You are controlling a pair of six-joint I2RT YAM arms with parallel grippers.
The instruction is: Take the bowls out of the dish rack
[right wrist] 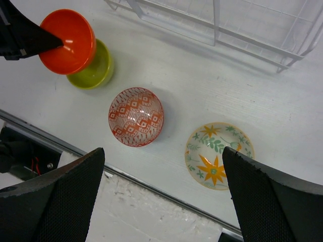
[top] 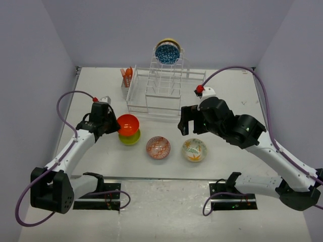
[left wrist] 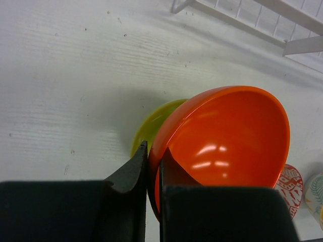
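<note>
My left gripper is above the lime green bowl (top: 130,137) (left wrist: 149,126), whose near side is uncovered, so it will move down and slightly back, nest the orange bowl and let go of the orange bowl's rim.
My left gripper (top: 115,124) is shut on the rim of the plain orange bowl (top: 128,123) and holds it tilted just above the lime green bowl (top: 130,137); the left wrist view shows the fingers (left wrist: 132,174) pinching the orange bowl (left wrist: 227,136) over the green bowl (left wrist: 149,126). The red-white patterned bowl (top: 158,147) and the orange-leaf bowl (top: 194,149) sit on the table. The blue patterned bowl (top: 167,53) stands upright at the back of the dish rack (top: 164,91), with a yellow-rimmed bowl (top: 168,42) behind it. My right gripper (top: 183,121) is open and empty above the table.
Orange utensils (top: 127,76) stand in the rack's side cup at its left end. A metal strip (right wrist: 151,184) runs along the table's near edge, below the bowls. The right wrist view shows the red-white bowl (right wrist: 136,116) and the orange-leaf bowl (right wrist: 218,154) between its fingers.
</note>
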